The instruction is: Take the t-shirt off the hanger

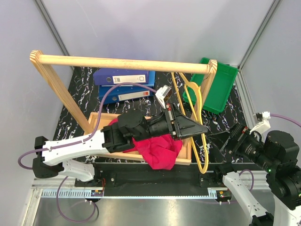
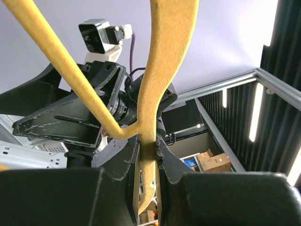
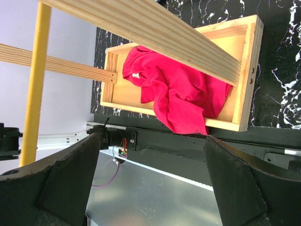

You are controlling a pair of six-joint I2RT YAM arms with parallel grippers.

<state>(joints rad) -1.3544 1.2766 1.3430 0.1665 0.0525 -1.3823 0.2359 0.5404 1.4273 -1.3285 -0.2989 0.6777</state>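
The bar's end by the green bin is outward of my left gripper, so it needs to move slightly toward that end and release the bare hanger's shoulder.
The magenta-red t-shirt (image 1: pixel 159 149) lies crumpled in the wooden tray (image 1: pixel 101 116), with one part hanging over the tray's front edge. It is off the hanger. The right wrist view shows it too (image 3: pixel 175 89), with its white label. The yellow hanger (image 1: pixel 199 109) is bare and stands tilted to the right of the tray. My left gripper (image 1: pixel 201 128) is shut on the hanger's shoulder (image 2: pixel 149 117). My right gripper (image 1: pixel 231 139) is open and empty (image 3: pixel 153 157), low at the right, apart from the hanger and the shirt. The hanger's bar shows at the left of the right wrist view (image 3: pixel 35 80).
A wooden rail frame (image 1: pixel 122 62) spans the table above the tray. Two blue binders (image 1: pixel 124 77) lie at the back. A green bin (image 1: pixel 220 85) stands at the back right. The table is black with white marbling (image 1: pixel 221 120).
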